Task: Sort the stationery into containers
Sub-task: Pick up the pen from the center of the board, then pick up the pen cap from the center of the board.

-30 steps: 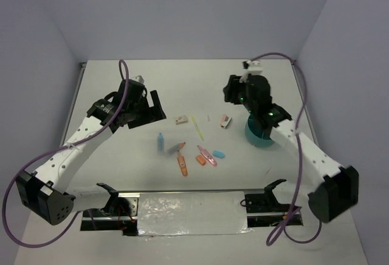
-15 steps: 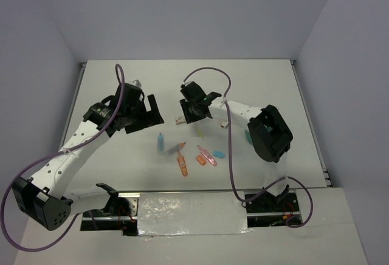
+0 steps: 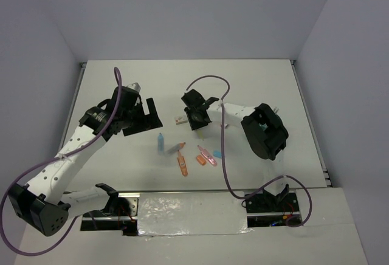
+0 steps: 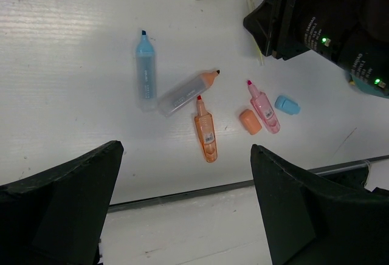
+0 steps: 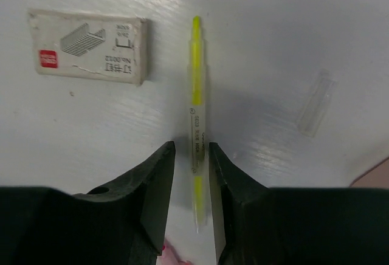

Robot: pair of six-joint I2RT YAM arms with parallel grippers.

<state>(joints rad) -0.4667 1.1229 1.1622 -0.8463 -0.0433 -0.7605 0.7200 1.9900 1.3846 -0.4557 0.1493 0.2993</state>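
Observation:
The left gripper brings its empty fingers across and down astride the clear cap next, since the cap lies below and to the gripper's right in the top view.
A thin yellow pen [image 5: 196, 113] lies flat on the white table. My right gripper [image 5: 192, 155] is low over it, jaws narrowly open, one on each side of the pen, with small gaps. From above it [image 3: 197, 118] sits at table centre. My left gripper [image 4: 185, 149] is wide open and empty, hovering above a blue highlighter [image 4: 144, 70], a grey-orange highlighter [image 4: 185, 92], an orange highlighter [image 4: 205, 134], a pink highlighter [image 4: 263, 104], an orange cap [image 4: 249, 121] and a blue cap [image 4: 287, 104]. The teal cup is hidden behind my right arm.
A white staple box [image 5: 88, 55] lies just left of the pen. A clear cap [image 5: 315, 104] lies to its right. The right arm's bulk [image 3: 264, 132] stands right of centre. A purple cable [image 3: 209, 79] arcs over the middle of the table.
My right arm swung from above the teal cup leftward to the table centre and came down astride the yellow pen. My left gripper shifted slightly and stays open.

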